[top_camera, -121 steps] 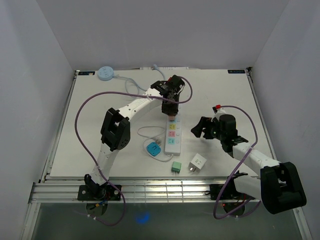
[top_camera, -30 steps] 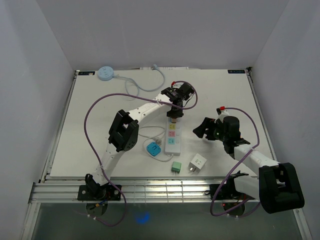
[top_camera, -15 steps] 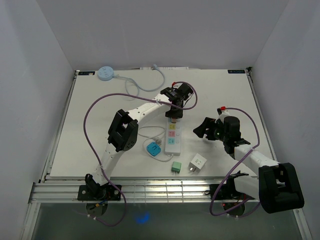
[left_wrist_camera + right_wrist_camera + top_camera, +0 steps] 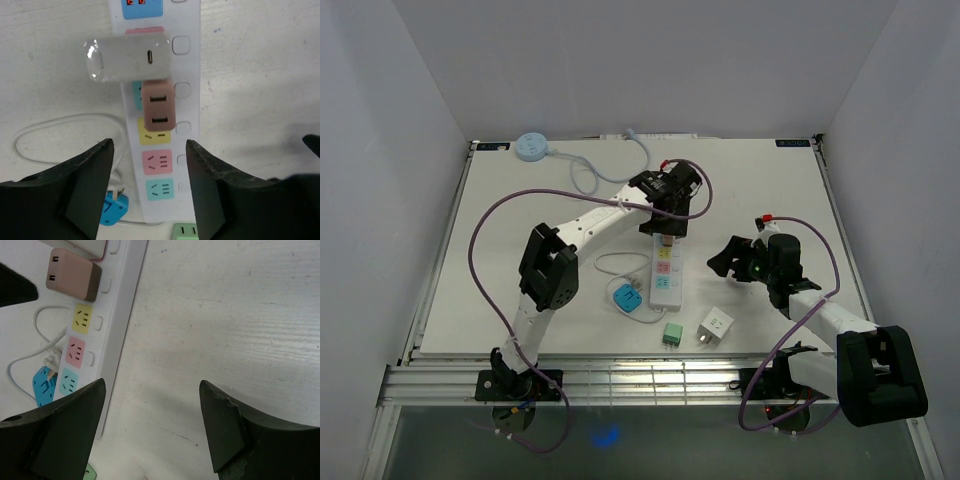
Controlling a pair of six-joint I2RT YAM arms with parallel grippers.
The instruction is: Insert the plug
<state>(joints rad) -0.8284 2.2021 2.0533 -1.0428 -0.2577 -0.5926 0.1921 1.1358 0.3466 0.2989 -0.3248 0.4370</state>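
The green plug is below my right gripper and nearer my base, so my right gripper will next move back, to the left in the top view, and down around the plug.
A pinkish-brown plug point(image 4: 158, 106) sits seated in the white power strip point(image 4: 190, 70), just below a clear-white charger point(image 4: 127, 60) that is also plugged in. My left gripper point(image 4: 150, 167) is open just short of the plug, and nothing lies between its fingers. From above, the left gripper point(image 4: 664, 225) hovers over the strip's far end point(image 4: 666, 285), with the plug point(image 4: 663, 241) showing below it. My right gripper point(image 4: 718, 257) is open and empty over bare table to the right of the strip. In the right wrist view the plug point(image 4: 72, 274) and strip point(image 4: 122, 305) lie at the upper left.
Loose on the table are a blue plug point(image 4: 626, 297) on the strip's white cord, a green plug point(image 4: 671, 332) and a white cube adapter point(image 4: 715, 327) near the front. A pale blue round puck point(image 4: 531, 146) with a cable lies at the back left.
My left gripper has opened and let go of the pinkish-brown plug, which stays seated in the strip. It has drawn back a little. The right arm has not moved.
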